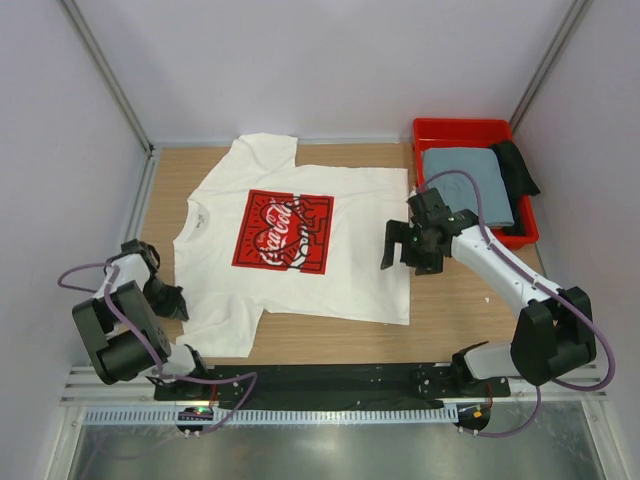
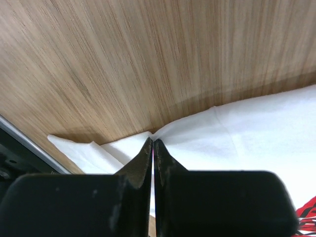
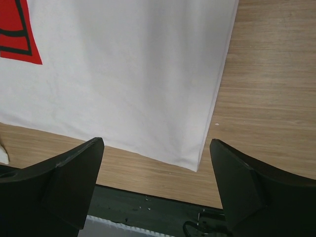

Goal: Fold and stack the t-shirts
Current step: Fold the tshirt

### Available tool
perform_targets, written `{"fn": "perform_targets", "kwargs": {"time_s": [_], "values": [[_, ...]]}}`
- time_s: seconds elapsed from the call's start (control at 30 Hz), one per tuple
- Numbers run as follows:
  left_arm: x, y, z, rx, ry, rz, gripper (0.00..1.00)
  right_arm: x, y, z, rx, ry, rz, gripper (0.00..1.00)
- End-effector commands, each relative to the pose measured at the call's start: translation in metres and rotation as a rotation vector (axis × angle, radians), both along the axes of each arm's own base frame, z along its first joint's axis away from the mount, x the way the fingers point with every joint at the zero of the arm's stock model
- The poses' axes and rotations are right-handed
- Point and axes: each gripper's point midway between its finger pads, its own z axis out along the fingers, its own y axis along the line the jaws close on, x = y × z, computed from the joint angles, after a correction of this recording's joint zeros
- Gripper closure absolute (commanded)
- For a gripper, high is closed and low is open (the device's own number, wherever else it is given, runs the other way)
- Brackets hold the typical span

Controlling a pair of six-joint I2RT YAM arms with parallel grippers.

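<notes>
The robot's left gripper already pinches the collar end of the white t-shirt, so the right gripper will move down and back next, and its open fingers will turn onto the white t-shirt's near hem corner.
A large white t-shirt [image 1: 300,240] with a red Coca-Cola print [image 1: 283,231] lies spread flat on the wooden table [image 1: 470,310], its collar to the left. My left gripper [image 1: 183,302] sits low at the shirt's left edge by the near sleeve. Its jaws are shut, and the white cloth [image 2: 237,133] puckers at their tips [image 2: 152,140]. My right gripper [image 1: 403,252] hovers open above the shirt's near right hem corner [image 3: 197,165], nothing between its fingers [image 3: 81,168]. A folded grey-blue t-shirt [image 1: 468,185] lies in the red bin [image 1: 460,128].
A black cloth [image 1: 517,166] lies beside the grey-blue shirt in the bin at the back right. Bare wood shows right of the white shirt. The black base rail [image 1: 330,380] runs along the near edge, and grey walls close in the sides and back.
</notes>
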Motion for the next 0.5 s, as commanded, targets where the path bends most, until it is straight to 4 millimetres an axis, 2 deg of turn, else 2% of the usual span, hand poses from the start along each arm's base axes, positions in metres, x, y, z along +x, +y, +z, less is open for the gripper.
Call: {"fn": "perform_targets", "kwargs": {"time_s": [0.0, 0.1, 0.17, 0.2, 0.27, 0.47], "values": [[0.006, 0.005, 0.012, 0.065, -0.023, -0.001, 1.00, -0.005, -0.003, 0.003, 0.030, 0.012, -0.031, 0.05], [0.010, 0.002, 0.023, 0.091, -0.024, -0.030, 1.00, -0.020, -0.010, -0.015, 0.038, 0.127, -0.084, 0.05], [0.015, 0.006, 0.031, 0.122, -0.037, -0.038, 1.00, -0.027, -0.014, -0.025, 0.107, 0.188, -0.142, 0.07], [0.013, 0.004, 0.034, 0.125, -0.030, -0.043, 1.00, -0.026, -0.022, -0.028, 0.136, 0.201, -0.189, 0.11], [0.012, 0.004, 0.038, 0.136, -0.042, -0.039, 1.00, -0.035, -0.024, -0.035, 0.166, 0.246, -0.221, 0.16], [0.006, -0.003, 0.044, 0.153, -0.040, -0.042, 1.00, -0.053, -0.031, -0.046, 0.166, 0.315, -0.278, 0.24]]}}
